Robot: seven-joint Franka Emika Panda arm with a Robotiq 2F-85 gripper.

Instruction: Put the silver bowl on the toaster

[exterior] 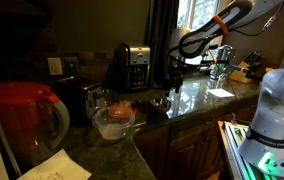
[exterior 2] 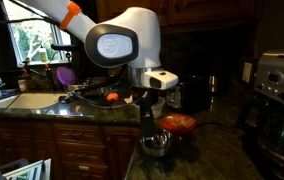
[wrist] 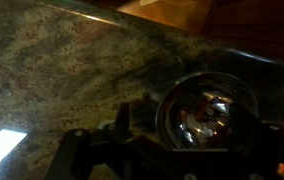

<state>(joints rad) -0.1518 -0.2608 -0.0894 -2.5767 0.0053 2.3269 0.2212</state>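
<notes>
The robot will next lower its gripper onto the bowl's rim part [exterior 2: 146,140] [wrist: 162,114] between its fingers and close, with one finger beyond the silver bowl's rim and the other over the bowl's hollow.
The silver bowl [wrist: 207,110] is small, round and shiny. It stands on the speckled granite counter [wrist: 62,70]. It shows in both exterior views [exterior: 160,102] [exterior 2: 155,144]. My gripper [wrist: 194,135] hangs just above it, open, with one dark finger left of the bowl's rim and the bowl below the jaws. The gripper also shows in both exterior views [exterior: 172,78] [exterior 2: 150,122], pointing straight down over the bowl. The black toaster [exterior: 79,95] stands at the back of the counter, to the left of the bowl, in the dark.
A clear bowl and a red container stand close beside the silver bowl. A coffee maker [exterior: 132,65] [exterior 2: 278,90] is at the back wall. A red pitcher [exterior: 22,118] stands near the camera. A sink with a faucet [exterior: 220,62] is further along.
</notes>
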